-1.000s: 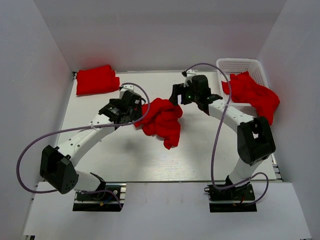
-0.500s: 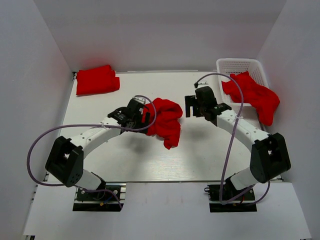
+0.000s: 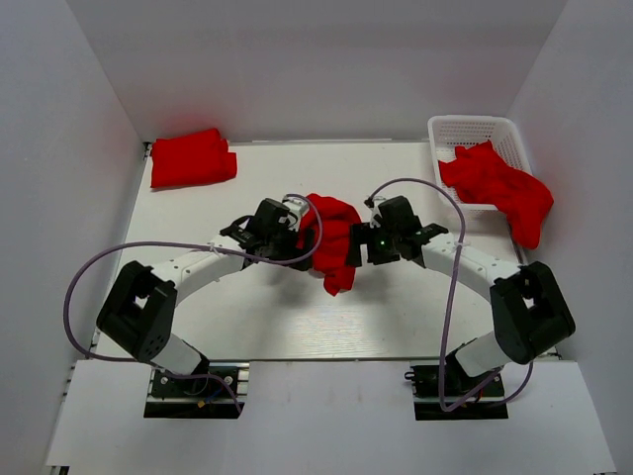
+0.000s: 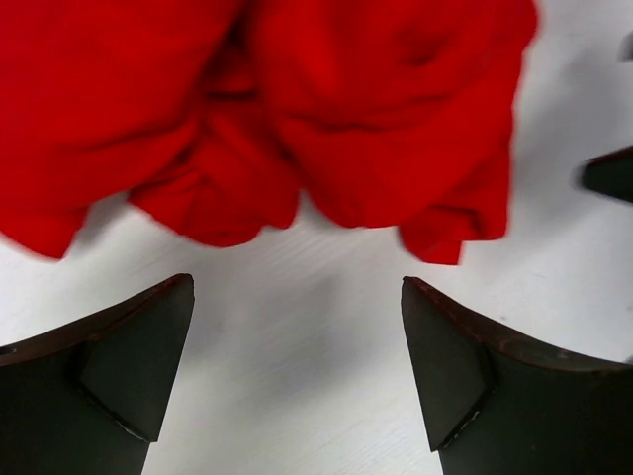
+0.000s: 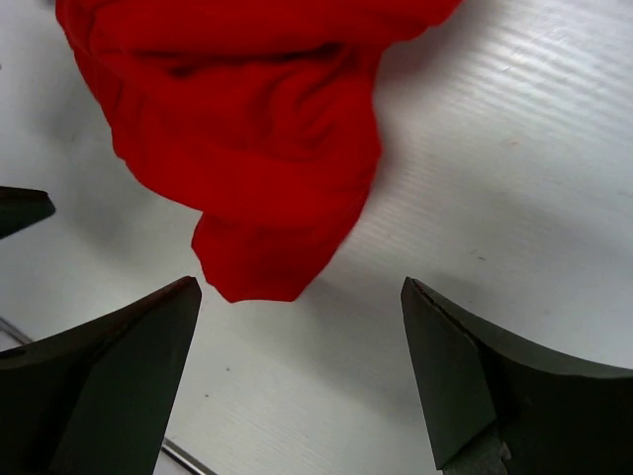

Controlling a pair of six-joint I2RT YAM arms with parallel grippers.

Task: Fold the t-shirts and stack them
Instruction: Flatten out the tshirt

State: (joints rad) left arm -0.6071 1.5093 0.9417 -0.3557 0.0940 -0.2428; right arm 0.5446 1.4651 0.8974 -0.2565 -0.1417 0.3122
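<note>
I will next move my left gripper down and ease it outward onto the heap's near rounded fold (image 3: 318, 265) (image 4: 346, 204), because its open fingers still have only bare table between them.
One crumpled red t-shirt (image 3: 332, 236) lies in a heap mid-table; the same t-shirt (image 4: 277, 109) fills the top of the left wrist view, and the t-shirt (image 5: 247, 129) also shows in the right wrist view. My left gripper (image 3: 300, 236) sits at its left edge, open, and in its own view the left gripper (image 4: 297, 287) has only bare table between its fingers. My right gripper (image 3: 356, 247) is at the heap's right edge; seen from its wrist, the right gripper (image 5: 300, 287) is open with the cloth's lowest tip just ahead of it. A folded t-shirt (image 3: 193, 158) lies at the back left.
A white lattice basket (image 3: 473, 129) stands at the back right, with more red t-shirts (image 3: 499, 183) spilling over its near rim. Grey walls close in the table on three sides. Purple cables loop from both arms over the table.
The right arm swung from the back beside the basket down to the heap's right side. The left gripper moved closer in on the left. The heap has not changed shape.
</note>
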